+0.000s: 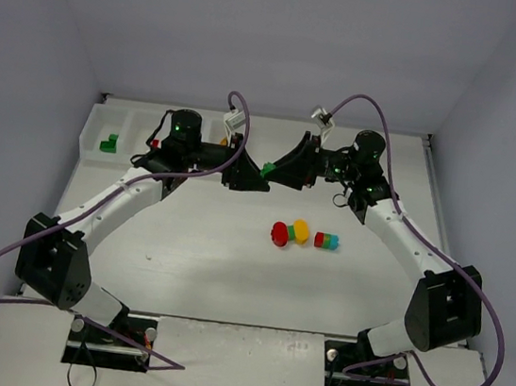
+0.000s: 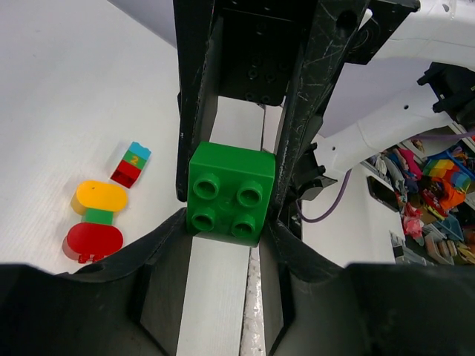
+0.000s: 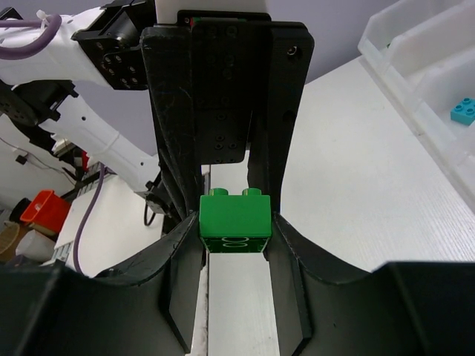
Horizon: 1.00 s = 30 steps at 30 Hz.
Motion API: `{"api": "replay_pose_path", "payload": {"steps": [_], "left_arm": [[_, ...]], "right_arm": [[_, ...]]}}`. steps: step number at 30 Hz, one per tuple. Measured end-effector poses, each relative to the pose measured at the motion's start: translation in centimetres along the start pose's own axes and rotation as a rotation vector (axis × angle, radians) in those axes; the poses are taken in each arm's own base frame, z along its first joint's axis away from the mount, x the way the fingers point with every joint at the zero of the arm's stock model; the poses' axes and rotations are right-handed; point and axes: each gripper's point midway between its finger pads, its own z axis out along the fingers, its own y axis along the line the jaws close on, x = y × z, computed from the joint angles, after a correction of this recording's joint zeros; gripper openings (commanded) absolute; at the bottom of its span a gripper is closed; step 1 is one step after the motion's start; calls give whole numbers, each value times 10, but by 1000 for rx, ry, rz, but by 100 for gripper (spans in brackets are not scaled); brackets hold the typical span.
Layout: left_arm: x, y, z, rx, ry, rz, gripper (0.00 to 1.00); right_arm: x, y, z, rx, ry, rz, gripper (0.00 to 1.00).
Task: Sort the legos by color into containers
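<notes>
I need to swing my left gripper toward the left in the top view, over the tray's end section (image 1: 107,137), and let go of the green brick, because green pieces lie there.
A green lego brick (image 1: 267,169) hangs above the table between both grippers, which meet tip to tip. My left gripper (image 1: 256,176) is shut on it; in the left wrist view (image 2: 228,219) the brick (image 2: 230,194) shows its studs. My right gripper (image 1: 280,169) also grips the brick (image 3: 234,216) from the opposite side, as the right wrist view (image 3: 235,221) shows. The translucent white tray (image 1: 92,138) lies at the far left, partly hidden by my left arm. It holds a green brick (image 1: 108,144) and a cyan brick (image 3: 464,110).
A red, green and yellow rounded stack (image 1: 289,231) and a red, green and cyan stack (image 1: 328,241) lie mid-table; both show in the left wrist view (image 2: 95,219) (image 2: 131,165). Grey walls enclose the table at the back and sides.
</notes>
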Motion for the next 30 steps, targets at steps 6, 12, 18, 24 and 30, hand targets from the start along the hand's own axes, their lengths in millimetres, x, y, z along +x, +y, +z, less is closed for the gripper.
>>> {"api": "replay_pose_path", "payload": {"steps": [6,12,18,24,30], "left_arm": [[-1,2,-2,-6,-2,-4,4],[-1,13,-10,-37,-11,-16,4],[5,58,-54,-223,-44,-87,4],[-6,154,-191,-773,-245,-242,4],[-24,210,-329,-1297,-379,-351,4]], "right_arm": [[-1,-4,-1,17,-7,-14,78],[-5,-19,-6,85,-35,-12,93],[-16,-55,-33,250,-105,33,93],[-13,-76,-61,401,-146,76,94],[2,-71,-68,442,-132,95,93]]}}
